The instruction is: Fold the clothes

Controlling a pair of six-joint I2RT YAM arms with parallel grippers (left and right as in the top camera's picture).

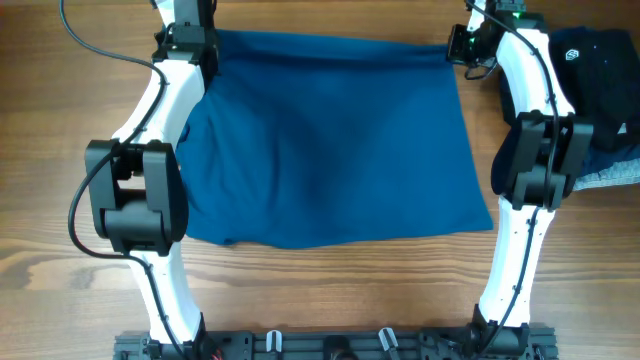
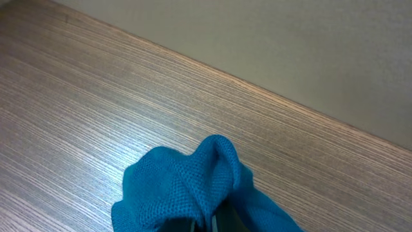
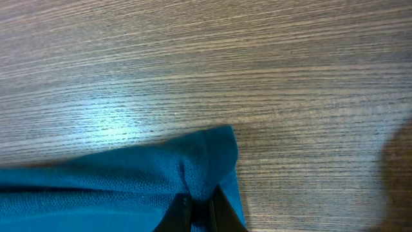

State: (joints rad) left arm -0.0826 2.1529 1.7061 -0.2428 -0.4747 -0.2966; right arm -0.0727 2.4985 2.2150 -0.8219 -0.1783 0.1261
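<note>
My left gripper lifts and carries its corner back and down onto the shirt's body next, because both far corners are pinched and the shirt lies unfolded.
The clothes, a medium-blue shirt, lie spread flat over the middle of the wooden table. My left gripper is shut on the shirt's far left corner. In the left wrist view that corner bunches up as blue knit fabric over the jaws, which barely show at the bottom edge. At the far right corner my right gripper is shut on the shirt too. The right wrist view shows its dark fingers pinching the blue corner just above the tabletop.
A black garment with a white logo lies at the table's far right, over a grey-blue piece. Both arms' white links flank the shirt. Bare wood runs along the near edge, before the base rail.
</note>
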